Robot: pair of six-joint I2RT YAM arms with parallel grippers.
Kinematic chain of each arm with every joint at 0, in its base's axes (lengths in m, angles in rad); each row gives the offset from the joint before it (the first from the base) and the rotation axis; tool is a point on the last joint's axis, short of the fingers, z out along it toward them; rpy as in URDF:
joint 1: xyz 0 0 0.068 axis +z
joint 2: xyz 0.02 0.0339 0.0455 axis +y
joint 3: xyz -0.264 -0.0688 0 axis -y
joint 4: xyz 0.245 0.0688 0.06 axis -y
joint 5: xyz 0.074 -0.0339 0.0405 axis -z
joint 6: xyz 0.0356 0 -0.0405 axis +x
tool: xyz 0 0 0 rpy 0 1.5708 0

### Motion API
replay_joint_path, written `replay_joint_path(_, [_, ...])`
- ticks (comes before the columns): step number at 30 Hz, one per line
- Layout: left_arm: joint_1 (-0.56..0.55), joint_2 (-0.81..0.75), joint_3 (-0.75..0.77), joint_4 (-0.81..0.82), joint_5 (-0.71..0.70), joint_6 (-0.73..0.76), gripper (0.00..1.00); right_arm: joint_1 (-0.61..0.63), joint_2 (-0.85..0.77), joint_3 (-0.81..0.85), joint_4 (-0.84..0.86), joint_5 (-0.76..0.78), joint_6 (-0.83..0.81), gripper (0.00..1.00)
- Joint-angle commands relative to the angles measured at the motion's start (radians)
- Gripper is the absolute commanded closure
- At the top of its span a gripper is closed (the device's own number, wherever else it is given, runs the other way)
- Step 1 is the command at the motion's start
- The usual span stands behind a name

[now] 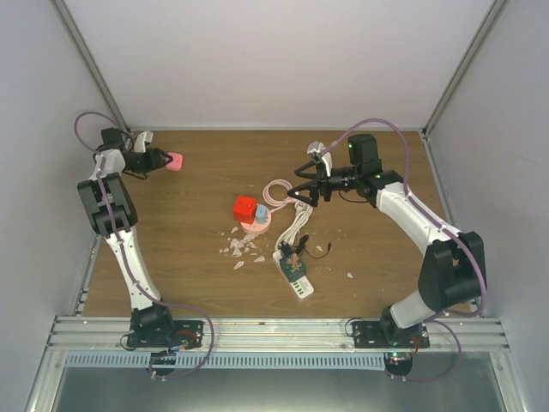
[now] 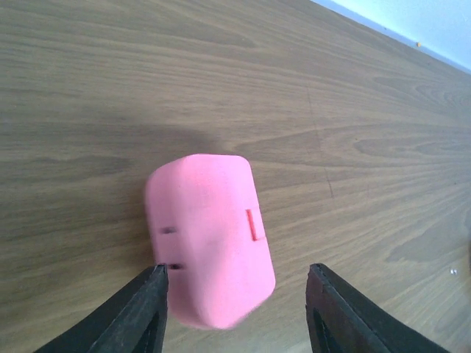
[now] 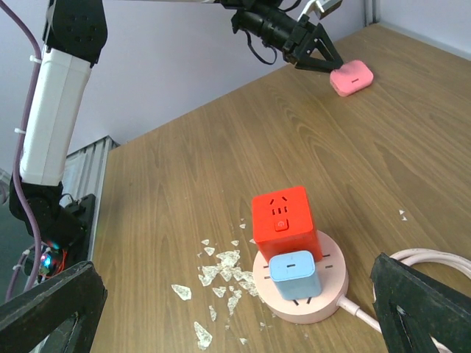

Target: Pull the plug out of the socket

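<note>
My right gripper goes left in the top view and down around the blue plug (image 1: 261,215) (image 3: 293,274) next. The plug stands below the gripper's fingers on that side, still in the socket.
A pink plug (image 1: 175,160) (image 2: 210,239) (image 3: 351,76) lies flat on the wooden table at the far left, apart from the socket. My left gripper (image 1: 163,160) (image 2: 237,271) (image 3: 316,59) is open around it: the left finger is at its edge and a wide gap shows on the right. The round pink socket (image 1: 256,225) (image 3: 294,312) sits mid-table with a red cube adapter (image 1: 244,207) (image 3: 283,217) and a blue plug (image 1: 261,215) (image 3: 293,274) standing in it. My right gripper (image 1: 302,194) (image 3: 234,266) hovers open, right of the socket, holding nothing.
White shards (image 1: 240,249) (image 3: 221,272) lie scattered left of the socket. A coiled pink cable (image 1: 276,190) lies behind it. A white power strip (image 1: 294,276) with cords lies toward the near edge. Grey walls close in the table's sides and back.
</note>
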Motion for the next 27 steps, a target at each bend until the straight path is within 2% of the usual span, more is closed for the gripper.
replay_joint_path(1, [0.016,-0.100,-0.032,0.004,-0.016,0.021,0.45,-0.009,-0.006,0.002,-0.001,-0.004,-0.023,0.00])
replay_joint_path(8, [0.021,-0.224,-0.121,0.005,-0.036,0.102,0.32,-0.007,-0.013,-0.022,-0.003,0.022,-0.111,0.00])
replay_joint_path(15, [0.021,-0.370,-0.235,-0.004,0.016,0.229,0.25,0.013,0.002,-0.058,0.015,0.050,-0.206,0.00])
replay_joint_path(19, [0.021,-0.434,-0.283,-0.034,0.077,0.307,0.16,0.052,0.041,-0.051,0.017,0.108,-0.259,0.00])
replay_joint_path(23, [0.021,-0.482,-0.330,-0.044,0.109,0.367,0.02,0.117,0.096,-0.025,0.017,0.207,-0.295,0.00])
replay_joint_path(27, [0.012,-0.552,-0.409,-0.004,0.093,0.395,0.01,0.182,0.161,0.010,0.018,0.298,-0.323,0.00])
